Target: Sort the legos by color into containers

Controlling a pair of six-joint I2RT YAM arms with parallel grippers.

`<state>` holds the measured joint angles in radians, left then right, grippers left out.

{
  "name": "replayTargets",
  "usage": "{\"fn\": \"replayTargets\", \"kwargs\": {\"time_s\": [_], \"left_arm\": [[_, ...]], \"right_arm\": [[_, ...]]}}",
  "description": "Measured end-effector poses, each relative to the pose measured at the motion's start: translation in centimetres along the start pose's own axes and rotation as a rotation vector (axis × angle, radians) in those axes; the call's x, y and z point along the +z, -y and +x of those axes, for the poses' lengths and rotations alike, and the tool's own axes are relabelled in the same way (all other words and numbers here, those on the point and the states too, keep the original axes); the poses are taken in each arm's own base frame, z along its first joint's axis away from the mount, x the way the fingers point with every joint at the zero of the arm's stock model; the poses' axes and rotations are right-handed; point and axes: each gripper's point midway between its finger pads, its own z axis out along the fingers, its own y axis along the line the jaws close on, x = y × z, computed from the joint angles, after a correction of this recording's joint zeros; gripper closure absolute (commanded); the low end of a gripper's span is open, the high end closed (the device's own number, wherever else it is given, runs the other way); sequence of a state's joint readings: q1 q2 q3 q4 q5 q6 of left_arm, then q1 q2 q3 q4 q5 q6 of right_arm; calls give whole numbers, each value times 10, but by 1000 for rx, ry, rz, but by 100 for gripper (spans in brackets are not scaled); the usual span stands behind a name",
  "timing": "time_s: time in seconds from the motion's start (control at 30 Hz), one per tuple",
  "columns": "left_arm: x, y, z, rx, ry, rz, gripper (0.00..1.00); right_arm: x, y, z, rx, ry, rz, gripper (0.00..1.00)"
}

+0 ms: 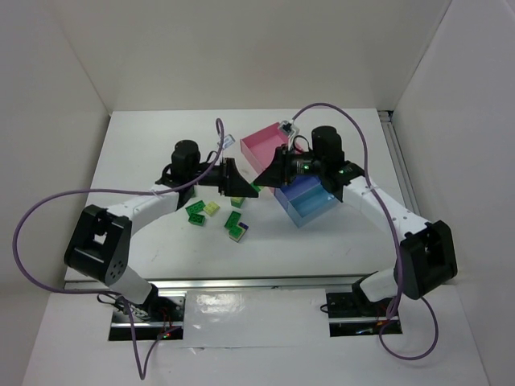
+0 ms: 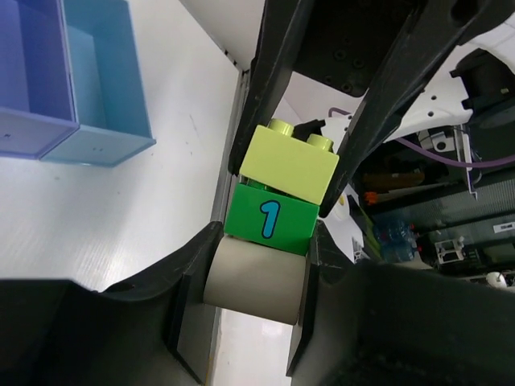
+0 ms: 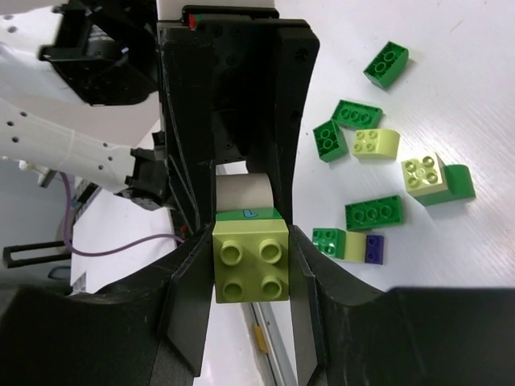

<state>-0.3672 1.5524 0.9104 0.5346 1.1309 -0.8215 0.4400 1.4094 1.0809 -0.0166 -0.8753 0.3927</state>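
Note:
The right gripper draws off the yellow-green brick next, then goes outward, tipping down over the pink tray's far part (image 1: 262,144) to release, as that part stands empty.
My two grippers meet above the middle of the table, holding one stack between them. My left gripper (image 2: 251,291) is shut on a grey cylinder piece (image 2: 253,277). A green brick marked "1" (image 2: 269,219) sits on it, and a yellow-green brick (image 2: 290,165) tops the stack. My right gripper (image 3: 251,269) is shut on that yellow-green brick (image 3: 251,261). In the top view the left gripper (image 1: 240,183) and right gripper (image 1: 269,173) touch tips beside the pink tray (image 1: 269,146), with the dark blue tray (image 1: 304,190) and light blue tray (image 1: 310,211) next to it.
Several loose green and yellow-green bricks (image 1: 195,212) lie left of the trays. The right wrist view shows them too, with a small dark blue piece (image 3: 374,248) joined to one. The blue trays (image 2: 96,88) show at the left wrist view's top left.

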Motion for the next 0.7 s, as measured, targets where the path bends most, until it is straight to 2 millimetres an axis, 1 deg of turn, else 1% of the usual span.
{"fn": "replayTargets", "kwargs": {"time_s": [0.07, 0.13, 0.27, 0.43, 0.5, 0.57, 0.63, 0.7], "left_arm": [[0, -5, 0, -9, 2, -26, 100], [-4, -12, -1, -21, 13, -64, 100], [-21, -25, -11, -25, 63, -138, 100], [-37, -35, -26, -32, 94, -198, 100], [-42, -38, -33, -23, 106, -224, 100], [-47, -41, -36, -23, 113, -245, 100], [-51, -45, -36, -33, 116, -266, 100], [-53, -48, -32, -48, 109, -286, 100]], "right_arm": [[-3, 6, 2, 3, -6, 21, 71], [-8, 15, 4, 12, -11, 51, 71], [-19, 36, 5, 41, -11, 130, 71], [-24, 58, 1, 55, 14, 248, 71], [-25, 73, -8, 56, 43, 338, 71], [-24, 93, -20, 55, 77, 436, 71], [-23, 116, -31, 66, 108, 535, 71], [-19, 142, -35, 81, 122, 630, 71]]}}
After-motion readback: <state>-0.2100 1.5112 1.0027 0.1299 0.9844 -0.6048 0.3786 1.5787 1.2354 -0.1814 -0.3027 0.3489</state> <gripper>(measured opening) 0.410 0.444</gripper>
